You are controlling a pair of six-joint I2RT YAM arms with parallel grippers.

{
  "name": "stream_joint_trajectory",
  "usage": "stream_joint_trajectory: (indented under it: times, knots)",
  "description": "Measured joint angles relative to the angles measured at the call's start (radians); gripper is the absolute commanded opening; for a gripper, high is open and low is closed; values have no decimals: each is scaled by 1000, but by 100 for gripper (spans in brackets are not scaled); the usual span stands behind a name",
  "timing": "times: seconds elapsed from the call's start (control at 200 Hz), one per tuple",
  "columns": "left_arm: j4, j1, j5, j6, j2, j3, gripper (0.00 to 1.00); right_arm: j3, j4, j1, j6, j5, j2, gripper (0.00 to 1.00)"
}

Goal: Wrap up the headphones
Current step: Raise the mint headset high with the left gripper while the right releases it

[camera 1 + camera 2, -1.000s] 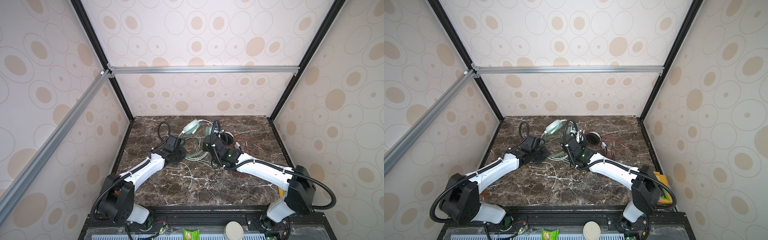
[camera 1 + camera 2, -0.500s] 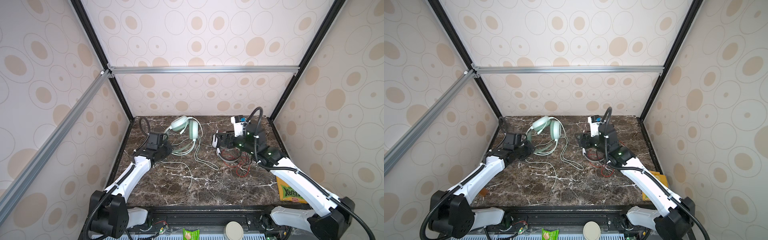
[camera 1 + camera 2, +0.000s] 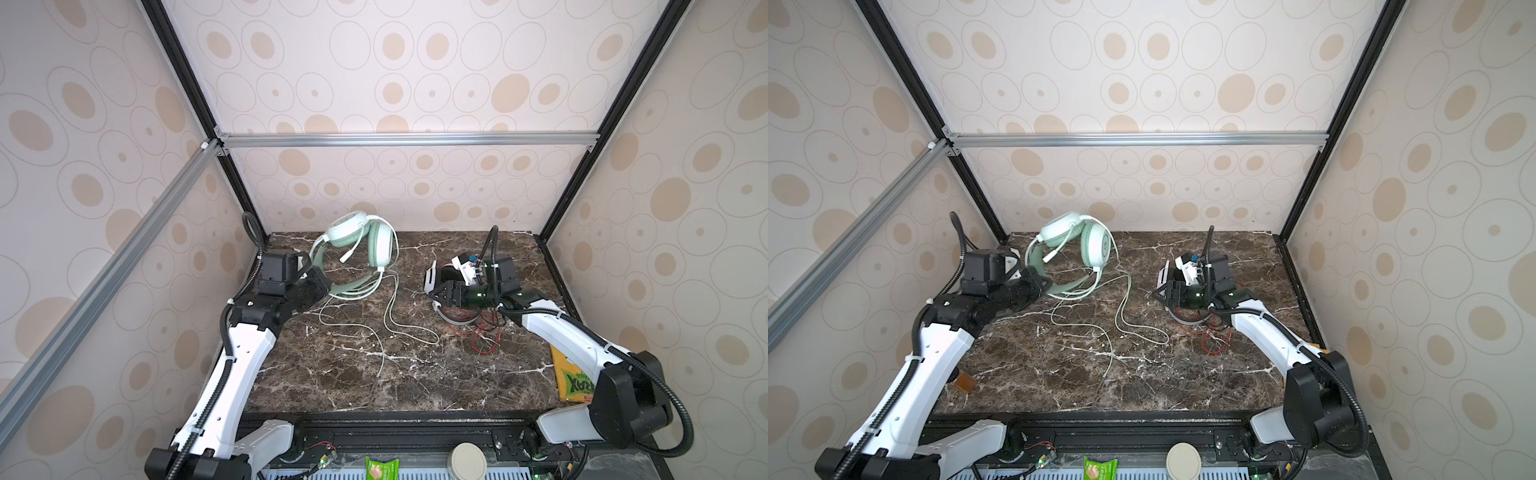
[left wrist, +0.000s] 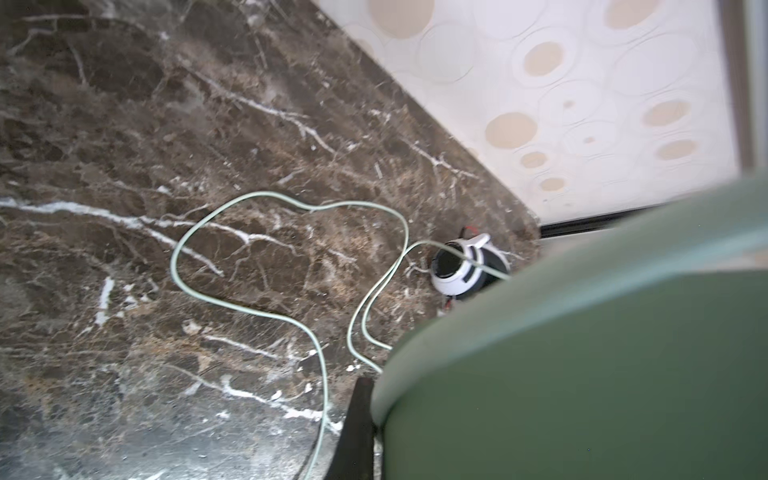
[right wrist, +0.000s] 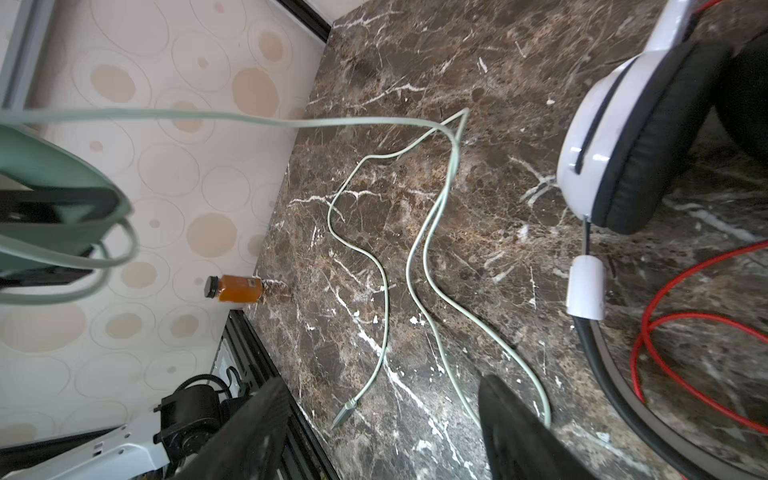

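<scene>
My right gripper moves left, away from the white headphones, to the pale green cable (image 3: 389, 305) (image 5: 436, 209) next, as that runs down from the raised mint-green headphones on that side.
The mint-green headphones (image 3: 365, 243) (image 3: 1086, 245) hang above the back left of the table. My left gripper (image 3: 320, 286) (image 3: 1042, 284) is shut on their headband, which fills the left wrist view (image 4: 582, 353) beside one dark finger (image 4: 357, 428). Their pale green cable (image 3: 390, 320) (image 5: 415, 257) trails in loops across the marble, its plug (image 5: 345, 411) lying free. The white headphones (image 3: 430, 277) (image 5: 615, 137) with black earpads and a red cable (image 3: 482, 336) (image 5: 665, 332) lie at the back right. My right gripper (image 3: 435, 293) (image 5: 382, 424) hovers open beside them, holding nothing.
A yellow-green snack bag (image 3: 573, 382) lies at the table's right edge under my right arm. A small amber bottle (image 5: 237, 289) (image 3: 965, 382) lies by the left wall. A green packet (image 3: 380, 469) and a white cap (image 3: 465, 459) sit below the front rail.
Both arms drew apart from the middle. The left one carried the green headphones back and up to the left. The right gripper opened wider and came down by the white headphones.
</scene>
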Motion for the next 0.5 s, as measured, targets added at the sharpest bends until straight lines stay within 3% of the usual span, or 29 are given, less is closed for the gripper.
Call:
stream_joint_trajectory:
  times: [0.29, 0.5]
  knots:
    - [39, 1, 48, -106, -51, 65, 0, 185, -42, 122, -90, 40, 174, 75]
    - [176, 1, 149, -207, -60, 64, 0, 254, -38, 181, -110, 76, 294, 74]
